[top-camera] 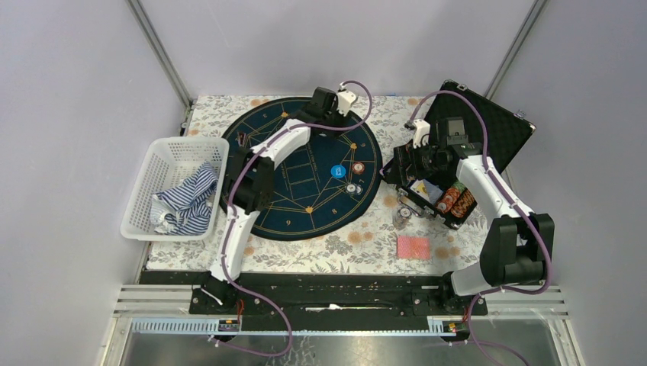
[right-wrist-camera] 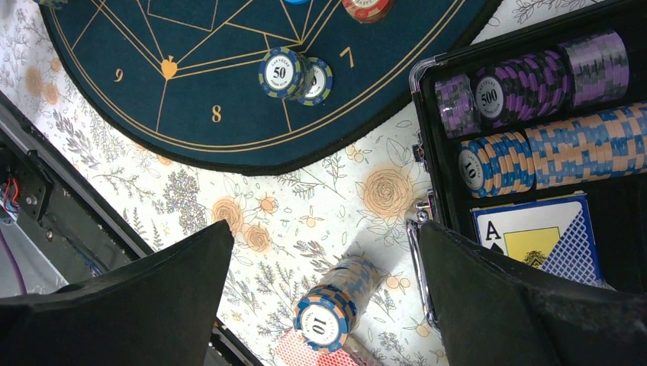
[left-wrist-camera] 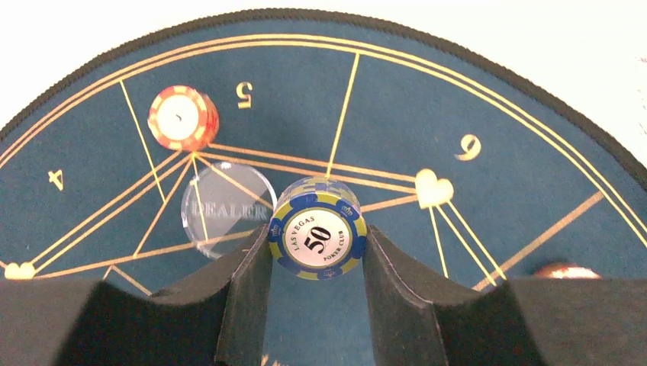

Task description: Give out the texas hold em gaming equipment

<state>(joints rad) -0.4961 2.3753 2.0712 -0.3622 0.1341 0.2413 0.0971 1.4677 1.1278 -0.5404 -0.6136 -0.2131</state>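
My left gripper will next move down, outward and toward the left in the wrist view and release on the bare mat beside the red chip stack, because that spot is farther out than where it holds the chips now.
My left gripper [left-wrist-camera: 317, 263] [top-camera: 326, 107] is over the far part of the round mat [left-wrist-camera: 488, 99], shut on a short stack of blue-and-yellow "50" chips [left-wrist-camera: 317, 238]. A clear dealer button [left-wrist-camera: 227, 210] and a red chip stack [left-wrist-camera: 181, 118] lie just beyond, to the left. My right gripper [right-wrist-camera: 324, 236] [top-camera: 398, 169] is open and empty above a stack of blue-and-orange "10" chips [right-wrist-camera: 328, 316] [top-camera: 400, 219] on the tablecloth. Red-backed cards [top-camera: 413, 246] lie near it. A blue button [top-camera: 338, 171], a red chip [top-camera: 358, 166] and more "50" chips [right-wrist-camera: 286, 72] sit on the mat.
The open black case [top-camera: 488, 130] at the right holds rows of purple chips [right-wrist-camera: 534, 76] and blue-orange chips [right-wrist-camera: 564, 149] and a card box [right-wrist-camera: 538, 236]. A white basket [top-camera: 145, 191] with striped cloth stands at the left. Grey walls enclose the table.
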